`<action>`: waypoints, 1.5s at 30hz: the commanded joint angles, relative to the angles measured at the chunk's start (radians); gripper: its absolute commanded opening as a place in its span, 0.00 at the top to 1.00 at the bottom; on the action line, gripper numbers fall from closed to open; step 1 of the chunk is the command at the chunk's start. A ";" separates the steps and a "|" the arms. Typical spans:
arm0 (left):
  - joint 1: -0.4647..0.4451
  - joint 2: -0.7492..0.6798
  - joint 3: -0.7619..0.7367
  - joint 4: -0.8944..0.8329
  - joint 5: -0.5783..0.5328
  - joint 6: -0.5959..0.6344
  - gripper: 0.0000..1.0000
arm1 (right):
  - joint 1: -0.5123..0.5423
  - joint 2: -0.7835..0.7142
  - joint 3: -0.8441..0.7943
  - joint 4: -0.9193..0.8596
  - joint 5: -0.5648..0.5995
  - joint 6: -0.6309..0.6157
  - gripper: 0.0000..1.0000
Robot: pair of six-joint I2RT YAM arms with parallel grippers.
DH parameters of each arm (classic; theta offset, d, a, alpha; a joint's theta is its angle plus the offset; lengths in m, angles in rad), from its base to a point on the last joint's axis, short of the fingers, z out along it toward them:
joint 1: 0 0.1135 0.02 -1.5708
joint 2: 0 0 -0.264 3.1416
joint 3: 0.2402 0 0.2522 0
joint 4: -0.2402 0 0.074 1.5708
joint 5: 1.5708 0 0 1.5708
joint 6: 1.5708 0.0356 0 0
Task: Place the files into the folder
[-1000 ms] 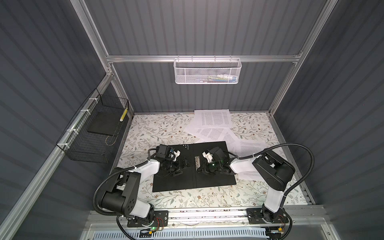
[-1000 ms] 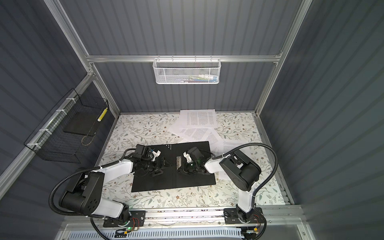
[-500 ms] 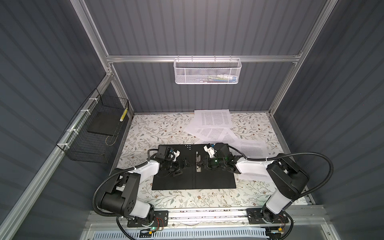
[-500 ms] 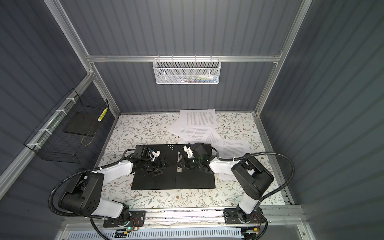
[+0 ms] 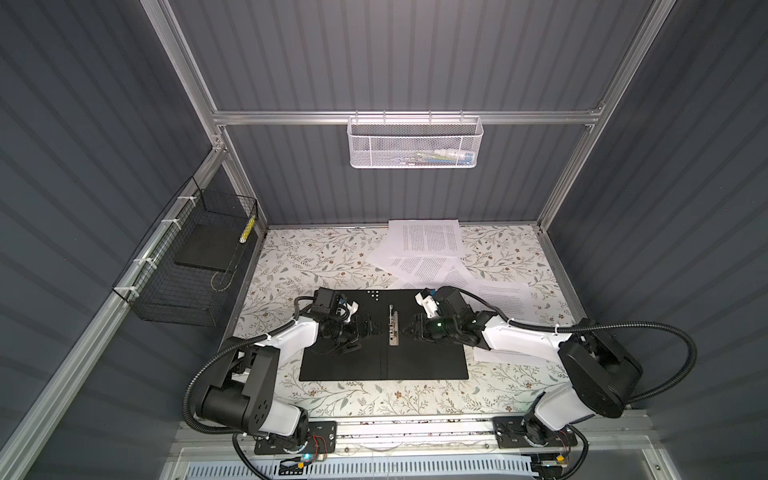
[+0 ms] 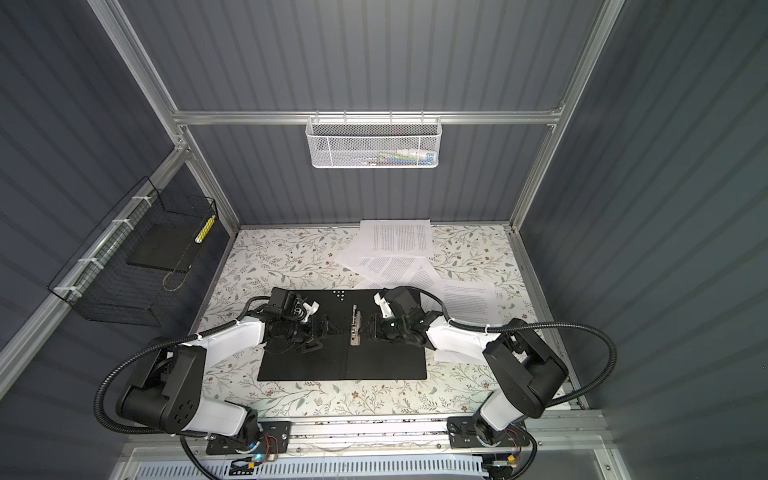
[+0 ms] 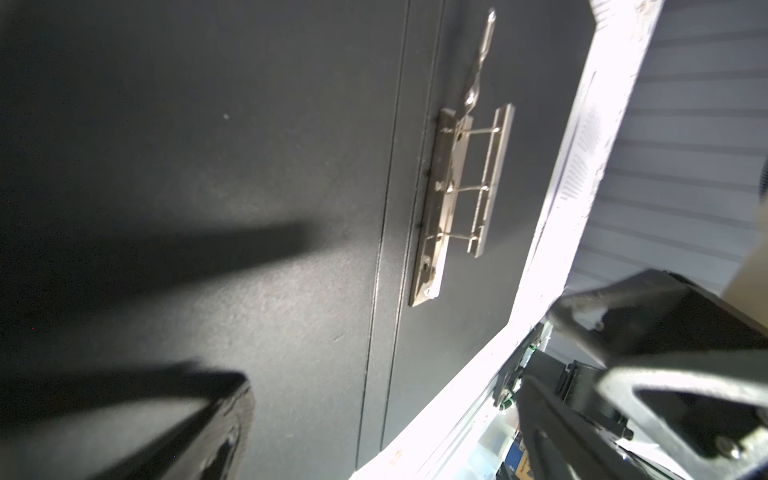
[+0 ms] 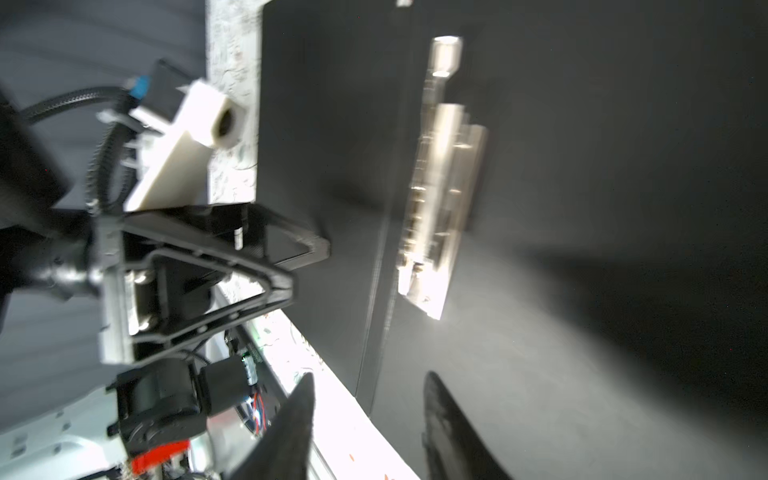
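The clip's raised bar (image 5: 394,327) (image 7: 490,182) stands clear of the folder. My left gripper swings over it next, tips its fingers down and lowers them astride it to close.
The folder (image 5: 424,357) (image 6: 382,361) lies open and flat on the floral table, black inside up, with a metal clip (image 5: 393,328) (image 7: 457,199) (image 8: 440,187) along its spine. Several files (image 5: 428,241) (image 6: 399,241), white printed sheets, lie loosely overlapped behind the folder and to its right; one runs under my right arm. My left gripper (image 5: 368,328) (image 7: 399,353) stands open over the left half, facing the clip. My right gripper (image 5: 409,328) (image 8: 370,390) hovers just right of the clip, jaws apart, nothing between them.
A black wire basket (image 5: 183,266) on the left wall holds a dark flat slab (image 5: 203,253). A white mesh basket (image 5: 415,143) hangs on the back wall. Aluminium frame posts stand at the back corners, and the base rail (image 5: 415,428) runs along the front.
My right gripper was shut and has opened. Its arm's elbow has swung out to the right, and the folder now lies squarer and flat. The left arm has stayed put.
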 commanded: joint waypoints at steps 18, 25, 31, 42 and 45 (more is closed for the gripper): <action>-0.324 0.247 0.627 -0.532 -0.441 0.133 0.30 | -0.313 -0.410 -0.273 0.043 0.180 -0.032 0.01; -0.400 0.404 0.729 -0.565 -0.496 0.108 0.47 | -0.367 -0.524 -0.332 -0.011 0.187 -0.045 0.01; -0.414 0.467 0.800 -0.565 -0.510 0.092 0.55 | -0.412 -0.540 -0.381 0.023 0.144 -0.036 0.01; -0.416 0.541 0.812 -0.555 -0.533 0.070 0.63 | -0.454 -0.488 -0.389 0.077 0.055 -0.042 0.01; -0.416 0.548 0.811 -0.548 -0.535 0.066 0.67 | -0.458 -0.477 -0.398 0.096 0.046 -0.032 0.01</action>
